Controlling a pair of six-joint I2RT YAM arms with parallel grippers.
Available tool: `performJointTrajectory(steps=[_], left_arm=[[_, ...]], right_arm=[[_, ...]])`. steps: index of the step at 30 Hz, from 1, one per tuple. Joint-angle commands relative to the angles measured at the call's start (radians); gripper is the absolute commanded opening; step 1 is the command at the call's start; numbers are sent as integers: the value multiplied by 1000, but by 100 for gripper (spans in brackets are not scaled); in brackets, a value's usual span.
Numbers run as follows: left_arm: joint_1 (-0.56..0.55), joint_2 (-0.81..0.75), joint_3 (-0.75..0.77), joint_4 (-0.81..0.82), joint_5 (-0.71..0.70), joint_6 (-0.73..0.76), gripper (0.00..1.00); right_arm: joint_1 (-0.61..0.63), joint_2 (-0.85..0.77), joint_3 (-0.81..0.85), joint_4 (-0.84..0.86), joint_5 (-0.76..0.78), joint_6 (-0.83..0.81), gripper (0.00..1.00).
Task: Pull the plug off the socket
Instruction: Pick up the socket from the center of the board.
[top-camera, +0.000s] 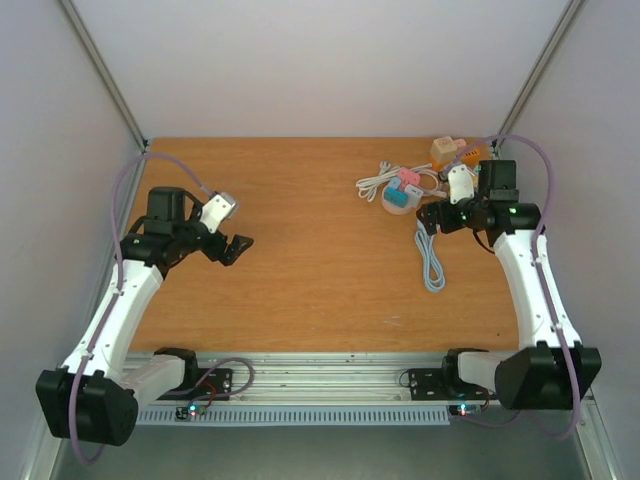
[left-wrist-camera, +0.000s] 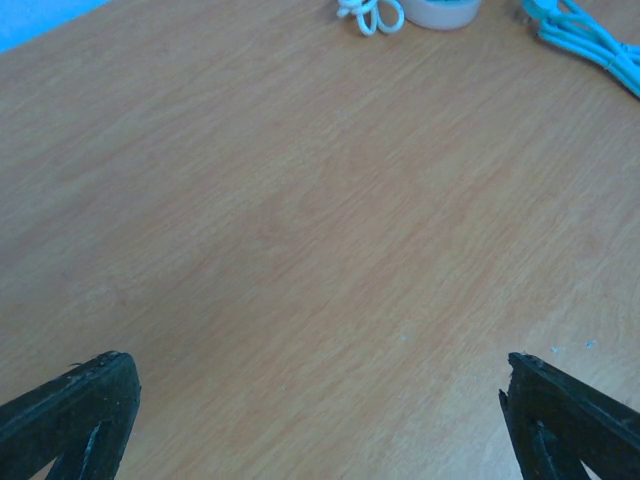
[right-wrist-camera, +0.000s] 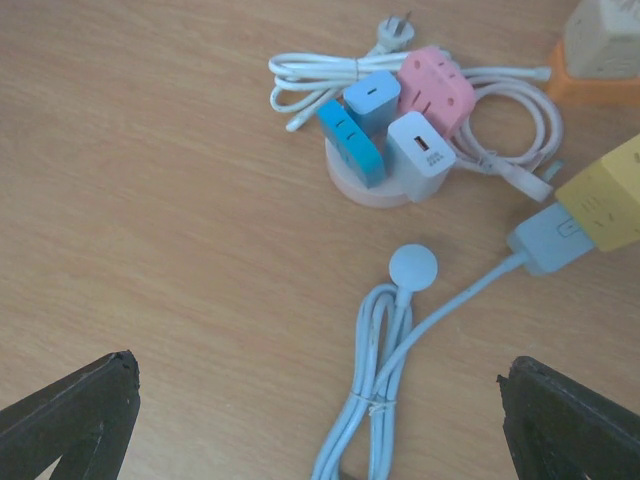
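My right gripper is open and should move outward and lower around the sides of the white plug (top-camera: 414, 191) (right-wrist-camera: 421, 150). That plug stands at the near rim of the socket base.
A round pale pink socket base (right-wrist-camera: 375, 192) (top-camera: 398, 203) lies at the back right of the table. A blue plug (right-wrist-camera: 350, 145), a lighter blue one (right-wrist-camera: 372, 98) and a white one (right-wrist-camera: 420, 152) stand in it. A pink cube (right-wrist-camera: 436, 92) with slots touches them. At the right edge of the right wrist view, a grey-blue plug (right-wrist-camera: 548, 240) sits in a yellow cube socket (right-wrist-camera: 605, 205). My right gripper (right-wrist-camera: 318, 372) (top-camera: 425, 220) is open, just short of the cluster and over the light blue cable (right-wrist-camera: 385, 370). My left gripper (left-wrist-camera: 315, 365) (top-camera: 238, 247) is open over bare wood, far to the left.
A coiled white cable (right-wrist-camera: 330, 75) with its own plug lies behind the socket base. An orange and beige cube (right-wrist-camera: 600, 50) (top-camera: 443, 150) stands at the back right. The tied light blue cable (top-camera: 432, 262) runs toward the near edge. Grey walls close the table on three sides.
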Motion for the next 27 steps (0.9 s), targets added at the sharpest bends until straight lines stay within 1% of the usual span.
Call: performJointTrajectory(steps=[1,7,11,13,16,23,27], left_arm=[[-5,-25,-53,56,52,15,99],[-5,-30,-68,25,99,46,99],[-5,-33,-72,11,128,62,100],[-5,-34,-75,5,141,68,99],[-5,-36,-81,4,150,76,100],[-5,-34,-86,4,157,84,99],[-5,-33,-85,-1,167,86,99]], right_arm=[[-2,98,6,58,-30,-33,98],[21,292,89,112,-19,-61,96],[31,443,177,126,-11,-76,92],[31,514,230,123,-2,-77,88],[31,603,297,125,13,-88,76],[30,719,376,141,27,-160,69],[28,767,400,152,54,-194,68]])
